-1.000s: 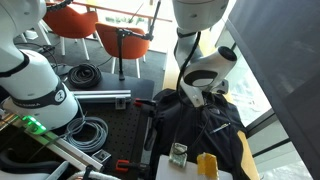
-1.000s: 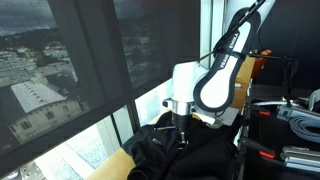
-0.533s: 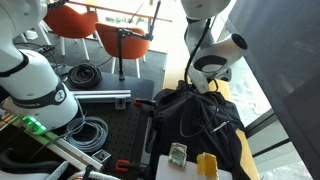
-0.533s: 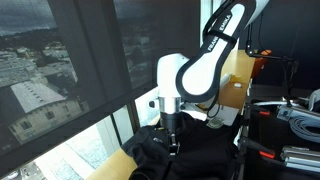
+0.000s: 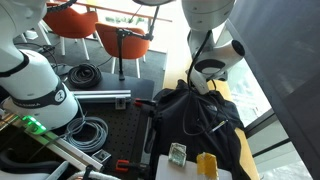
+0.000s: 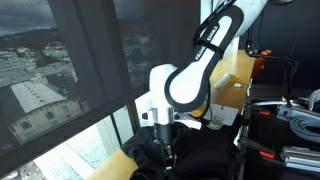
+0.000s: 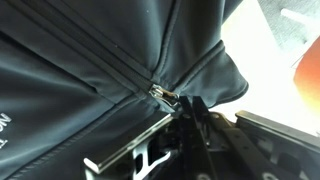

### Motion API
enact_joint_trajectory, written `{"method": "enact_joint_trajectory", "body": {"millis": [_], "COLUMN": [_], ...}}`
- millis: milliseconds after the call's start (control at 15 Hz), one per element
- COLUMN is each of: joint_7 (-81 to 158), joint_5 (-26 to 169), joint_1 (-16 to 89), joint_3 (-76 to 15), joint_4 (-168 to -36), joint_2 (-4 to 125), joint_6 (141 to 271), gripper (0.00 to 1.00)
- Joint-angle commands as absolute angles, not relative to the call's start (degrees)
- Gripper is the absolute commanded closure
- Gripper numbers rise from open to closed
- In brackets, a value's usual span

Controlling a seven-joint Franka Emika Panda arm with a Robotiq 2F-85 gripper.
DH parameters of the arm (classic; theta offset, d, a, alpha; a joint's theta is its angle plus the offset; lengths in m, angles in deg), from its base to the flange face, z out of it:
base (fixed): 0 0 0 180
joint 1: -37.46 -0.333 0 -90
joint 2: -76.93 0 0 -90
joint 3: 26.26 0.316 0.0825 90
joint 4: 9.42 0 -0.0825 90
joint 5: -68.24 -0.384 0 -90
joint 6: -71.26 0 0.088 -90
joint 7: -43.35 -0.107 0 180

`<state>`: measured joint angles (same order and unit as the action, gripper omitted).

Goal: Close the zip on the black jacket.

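I will next move my gripper along the zip toward the jacket's edge (image 7: 232, 93) and let go of the zip's pull there, because the zip's slider is already just short of that edge.
The black jacket (image 5: 200, 118) lies rumpled on the table and also shows in the other exterior view (image 6: 205, 160). In the wrist view the jacket (image 7: 80, 50) fills the upper picture. The zip (image 7: 125, 70) runs diagonally across it to a metal slider (image 7: 163, 94). My gripper (image 7: 190, 108) has its fingers pressed together right at the slider, pinching the zip pull, and the fabric is drawn taut towards it. In both exterior views the gripper (image 5: 205, 87) (image 6: 167, 155) points down onto the jacket's end by the window.
A small jar (image 5: 178, 153) and a yellow block (image 5: 207, 165) stand at the table's near end. Coiled black cables (image 5: 90, 130) and another white arm (image 5: 40, 90) are beside it. Orange chairs (image 5: 115, 38) stand behind. The window is close to the jacket (image 6: 100, 100).
The arm has travelled along the jacket towards the window end, with the gripper staying shut at the zip slider. The last half second shows only a small further shift.
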<state>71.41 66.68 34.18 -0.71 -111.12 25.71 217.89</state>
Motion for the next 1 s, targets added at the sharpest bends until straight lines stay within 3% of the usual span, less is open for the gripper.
{"method": "enact_joint_trajectory", "body": {"millis": [0, 733, 800, 933], "joint_7": [74.99, 87.00, 87.12, 87.92], "joint_5": [65.50, 64.26, 64.26, 63.74], "joint_1": [33.77, 35.37, 35.01, 35.38], "joint_3": [1.86, 8.44, 7.98, 8.20], "joint_4": [-105.17, -98.47, -98.46, -99.73], "joint_2": [20.32, 14.00, 14.04, 14.70], "joint_6": [216.04, 215.24, 215.03, 215.63], "gripper": [0.98, 0.98, 0.68, 0.60]}}
